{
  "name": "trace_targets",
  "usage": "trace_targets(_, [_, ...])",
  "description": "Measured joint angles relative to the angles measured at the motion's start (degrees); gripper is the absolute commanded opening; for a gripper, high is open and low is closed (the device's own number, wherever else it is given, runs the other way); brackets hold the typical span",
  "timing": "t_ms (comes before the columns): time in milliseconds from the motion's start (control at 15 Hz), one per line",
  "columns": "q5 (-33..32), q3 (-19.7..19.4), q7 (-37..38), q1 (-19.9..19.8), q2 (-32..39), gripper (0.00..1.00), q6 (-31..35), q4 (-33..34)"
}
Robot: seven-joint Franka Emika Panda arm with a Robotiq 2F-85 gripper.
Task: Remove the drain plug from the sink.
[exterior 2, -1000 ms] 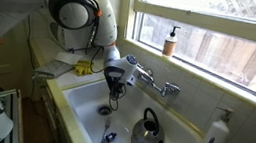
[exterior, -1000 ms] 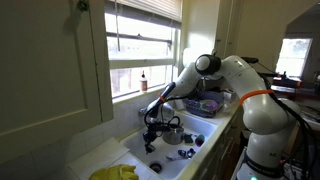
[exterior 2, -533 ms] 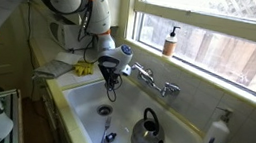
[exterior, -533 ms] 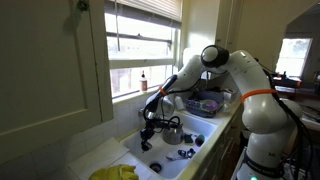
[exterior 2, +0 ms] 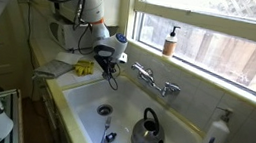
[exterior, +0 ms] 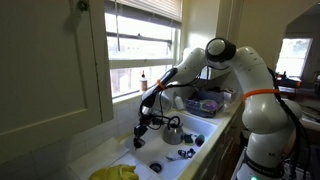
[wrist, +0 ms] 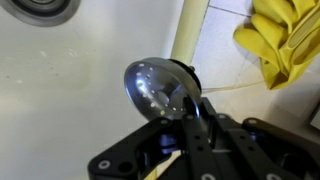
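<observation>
Next, the gripper moves past the sink's rim and down onto the bare counter patch beside the yellow gloves to release the plug, since that patch is free.
My gripper (exterior 2: 110, 65) is shut on the drain plug (wrist: 160, 88), a small round strainer with a dark base and a shiny bowl full of holes. It holds the plug in the air above the sink's (exterior 2: 83, 106) end, near the rim by the yellow gloves. In the wrist view the jaws (wrist: 186, 112) pinch the plug's edge over the white basin wall. The open drain hole (exterior 2: 104, 110) lies below on the sink floor and shows in the wrist view's top corner (wrist: 40, 8). In an exterior view the gripper (exterior: 144, 124) hangs over the sink (exterior: 150, 152).
A dark kettle (exterior 2: 146, 135) stands in the sink, also seen beside the gripper (exterior: 173, 128). Chrome taps (exterior 2: 153, 81) sit on the wall above the back rim. Yellow gloves (exterior 2: 85, 69) (wrist: 285, 45) lie on the counter. A soap bottle (exterior 2: 170, 42) stands on the windowsill.
My gripper has risen from the drain and moved toward the sink's end by the gloves, carrying the plug. The drain hole now lies open.
</observation>
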Motion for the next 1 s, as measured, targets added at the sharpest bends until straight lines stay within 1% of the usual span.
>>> trace_targets(200, [-0.1, 1.2, -2.9, 0.9, -0.1, 0.03, 0.0, 0.3])
trace_targets(600, [-0.8, 1.8, -9.6, 4.2, 1.4, 0.03, 0.0, 1.3])
trace_targets(1000, [-1.7, 3.1, -16.6, 5.2, 4.9, 0.03, 0.0, 3.4])
